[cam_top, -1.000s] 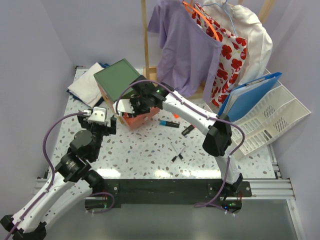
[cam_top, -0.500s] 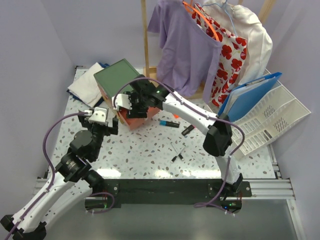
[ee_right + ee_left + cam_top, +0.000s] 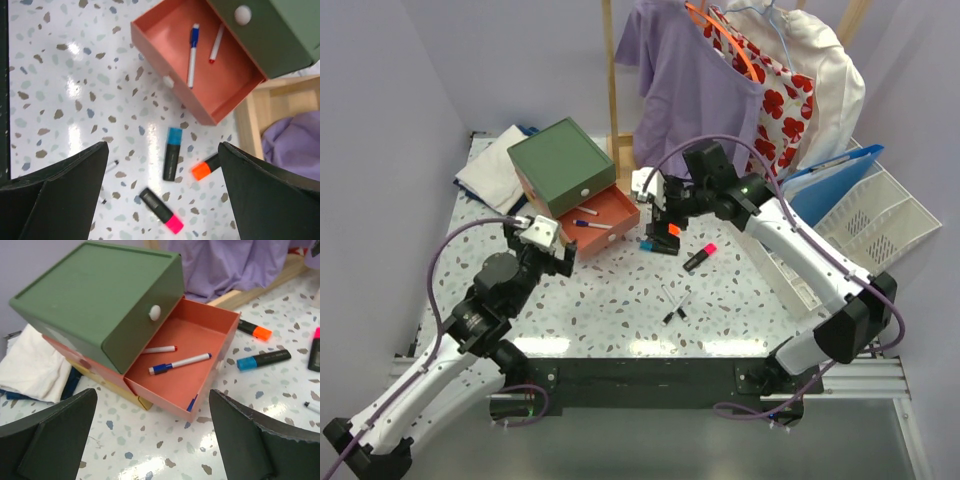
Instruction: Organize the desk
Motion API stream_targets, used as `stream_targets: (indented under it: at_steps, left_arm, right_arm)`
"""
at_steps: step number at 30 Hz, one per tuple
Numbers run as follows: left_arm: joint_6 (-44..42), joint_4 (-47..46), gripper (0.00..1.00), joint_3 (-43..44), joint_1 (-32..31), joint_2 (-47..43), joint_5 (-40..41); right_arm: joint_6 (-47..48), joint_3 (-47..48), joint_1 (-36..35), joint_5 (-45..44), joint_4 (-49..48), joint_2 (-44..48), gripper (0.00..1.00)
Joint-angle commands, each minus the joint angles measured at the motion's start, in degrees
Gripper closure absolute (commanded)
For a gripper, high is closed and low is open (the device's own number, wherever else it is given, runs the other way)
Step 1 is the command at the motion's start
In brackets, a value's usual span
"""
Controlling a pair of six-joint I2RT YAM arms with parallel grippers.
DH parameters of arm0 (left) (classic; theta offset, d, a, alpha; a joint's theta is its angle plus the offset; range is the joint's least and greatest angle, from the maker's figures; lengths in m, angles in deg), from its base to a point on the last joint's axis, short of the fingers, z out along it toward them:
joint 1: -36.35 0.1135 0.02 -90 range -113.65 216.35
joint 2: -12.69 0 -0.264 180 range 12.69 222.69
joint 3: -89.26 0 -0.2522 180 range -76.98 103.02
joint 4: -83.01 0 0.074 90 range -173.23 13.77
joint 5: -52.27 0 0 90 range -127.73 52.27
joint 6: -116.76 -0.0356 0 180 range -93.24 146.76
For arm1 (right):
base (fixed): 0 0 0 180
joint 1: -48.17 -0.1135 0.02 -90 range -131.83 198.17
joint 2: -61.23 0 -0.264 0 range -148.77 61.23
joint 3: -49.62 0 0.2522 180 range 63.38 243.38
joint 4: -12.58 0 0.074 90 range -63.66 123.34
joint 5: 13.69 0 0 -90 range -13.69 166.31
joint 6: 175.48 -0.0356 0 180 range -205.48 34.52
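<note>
I need to draw my right gripper back and lower it next onto the bare body end of the white marker, which lies below it toward the desk's front edge.
On the speckled white desk (image 3: 610,300) stands a green drawer box (image 3: 560,165), its orange drawer (image 3: 602,222) pulled open. Inside the drawer lie a blue pen (image 3: 192,55) and a red pen (image 3: 216,44). Blue-capped (image 3: 172,153), orange-capped (image 3: 207,167) and pink-capped (image 3: 161,203) highlighters lie on the desk just right of the drawer. My right gripper (image 3: 658,212) hangs open above them, holding nothing. My left gripper (image 3: 560,260) is open and empty in front of the drawer (image 3: 185,340).
Two thin pens (image 3: 675,305) lie nearer the front edge. A folded white cloth (image 3: 490,170) lies at the back left. A white file tray (image 3: 880,225) with a blue folder (image 3: 820,195) stands at the right. Hanging clothes (image 3: 720,80) on a wooden rack are behind.
My right gripper has opened and drawn back to the right from over the orange drawer. The left gripper has shifted slightly right and stayed about as wide open.
</note>
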Motion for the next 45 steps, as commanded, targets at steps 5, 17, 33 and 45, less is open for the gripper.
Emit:
stream_targets:
  at_steps: [5, 17, 33, 45]
  left_arm:
    - [2.18, -0.71, 0.0, 2.73, 0.14, 9.08, -10.12]
    - [7.9, 5.35, 0.04, 6.78, 0.14, 13.67, -15.31]
    - [7.54, 4.75, 0.03, 1.95, 0.14, 6.11, -5.38]
    - [7.63, 5.01, 0.03, 1.77, 0.06, 4.52, -4.5]
  right_arm:
    - [2.8, -16.42, 4.22, 10.67, -4.24, 11.39, 0.03]
    - [29.66, -19.69, 8.18, 15.42, 13.93, 7.2, 0.07]
    - [42.53, -28.21, 5.2, 1.11, 8.78, -1.17, 0.33]
    - [40.33, -28.04, -0.16, -6.11, 6.48, -9.52, 0.44]
